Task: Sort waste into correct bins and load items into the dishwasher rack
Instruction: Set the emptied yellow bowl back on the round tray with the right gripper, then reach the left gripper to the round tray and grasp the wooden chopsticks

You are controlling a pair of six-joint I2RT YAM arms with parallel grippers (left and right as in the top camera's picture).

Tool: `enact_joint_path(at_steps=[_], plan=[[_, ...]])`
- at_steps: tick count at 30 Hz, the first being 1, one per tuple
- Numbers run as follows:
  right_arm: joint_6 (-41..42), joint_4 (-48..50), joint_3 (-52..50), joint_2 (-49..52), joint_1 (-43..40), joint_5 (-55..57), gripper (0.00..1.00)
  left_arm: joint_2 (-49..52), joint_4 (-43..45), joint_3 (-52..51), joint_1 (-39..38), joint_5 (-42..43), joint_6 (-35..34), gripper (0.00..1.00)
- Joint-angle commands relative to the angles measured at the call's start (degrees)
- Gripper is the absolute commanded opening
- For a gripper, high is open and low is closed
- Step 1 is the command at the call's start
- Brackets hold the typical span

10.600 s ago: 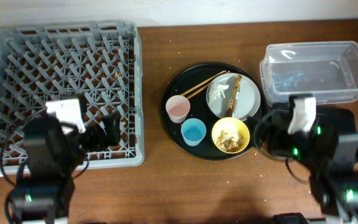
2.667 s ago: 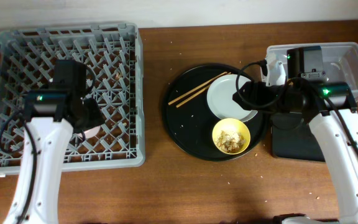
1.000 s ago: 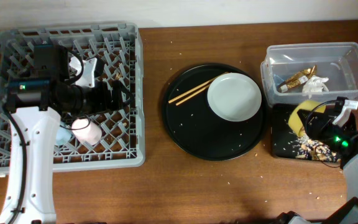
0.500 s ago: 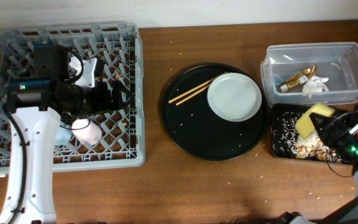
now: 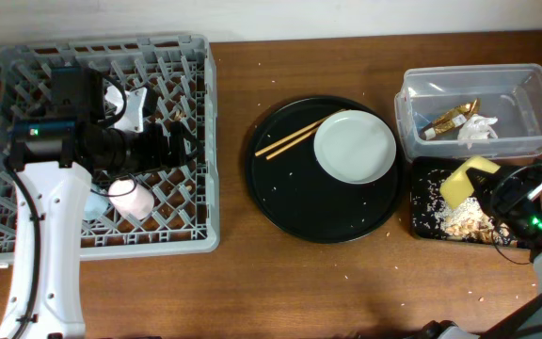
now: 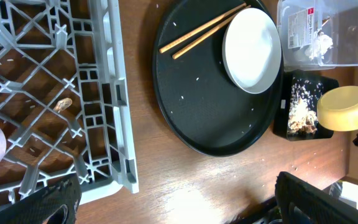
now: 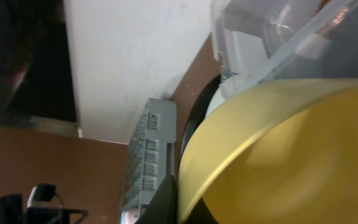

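The bowl (image 5: 467,179) goes left in the overhead view with my right gripper next, then gets leveled and released on the round tray's bare part (image 5: 307,189), where the plate leaves room.
My right gripper (image 5: 490,190) is shut on the rim of the yellow bowl (image 5: 467,179), held tilted over the shallow black tray (image 5: 423,218), where beige food scraps (image 5: 461,220) lie. The bowl (image 7: 291,149) fills the lower right of the right wrist view. In the clear tub (image 5: 525,83) are the gold wrapper (image 5: 450,118) and the white napkin (image 5: 476,129). Chopsticks (image 5: 299,135) and the pale plate (image 5: 354,147) rest on the round black tray (image 5: 280,193). My left gripper (image 5: 179,146) hangs open over the dishwasher rack (image 5: 191,75), beside the pink cup (image 5: 130,198) and the blue cup (image 5: 95,202).
Crumbs dot the round tray and the brown table around it. In the left wrist view the rack's corner (image 6: 120,155) stands close to the round tray (image 6: 185,118). The tub and the black tray sit side by side at the table's right edge.
The right gripper has lifted the yellow bowl from the round tray and tipped its food scraps out onto the black tray. The left arm has moved a little.
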Motion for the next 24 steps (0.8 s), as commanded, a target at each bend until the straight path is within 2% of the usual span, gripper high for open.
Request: enact_joint_path(at_steps=[1,3,4,5,6,8,9,10,12,14,16,17,18,21,24], plan=[[1.84,2.01,0.35,-1.31,1.9,-6.32,0.04,-0.55,-0.02,0.61,-0.13,0.59,1.29,0.99],[1.84,1.9,0.94,-4.68,4.7,-8.09,0.04,-0.55,-0.02,0.61,-0.13,0.59,1.29,0.99],[1.84,1.92,1.05,-8.81,9.11,-6.91,0.04,-0.55,-0.26,0.61,-0.13,0.61,1.29,0.99],[1.84,1.86,1.05,-14.36,18.05,-0.94,0.04,-0.55,-0.26,0.61,-0.13,0.61,1.29,0.99],[1.75,-0.02,1.05,-19.02,30.75,12.63,0.04,-0.55,-0.26,0.61,-0.13,0.63,1.29,0.99],[0.33,-2.95,1.31,-20.96,51.32,37.42,0.04,-0.55,-0.26,0.61,-0.13,0.66,1.27,0.99],[-1.97,-6.16,2.62,-18.8,65.22,59.1,0.04,-0.55,-0.26,0.61,-0.13,0.66,1.27,0.99],[-4.74,-8.61,4.37,-16.0,72.28,68.28,0.04,-0.55,-0.28,0.61,-0.13,0.66,1.27,0.99],[-10.64,-9.33,8.7,-4.39,82.79,76.56,0.04,-0.55,-0.26,0.61,-0.13,0.66,1.27,0.99],[-16.04,-9.35,13.25,8.33,84.19,78.51,0.04,-0.55,-0.28,0.61,-0.13,0.63,1.27,0.99],[-17.62,-11.91,16.83,12.07,84.26,77.33,0.05,-0.55,-0.28,0.61,-0.13,0.66,1.27,0.99],[-17.59,-15.23,19.41,11.72,84.21,77.33,0.42,-0.55,-0.22,0.61,-0.13,0.66,1.27,0.99],[-17.31,-21.16,24.11,10.67,84.19,77.29,0.52,-0.55,-0.02,0.61,-0.13,0.66,1.27,0.99],[-8.63,-38.01,39.23,6.32,79.3,71.12,0.57,-0.55,2.4,0.61,-0.15,0.85,-1.68,0.99],[-5.64,-40.7,40.11,5.68,70.73,60.17,0.6,-0.5,4.35,0.61,-4.22,-0.94,-1.38,0.99]])
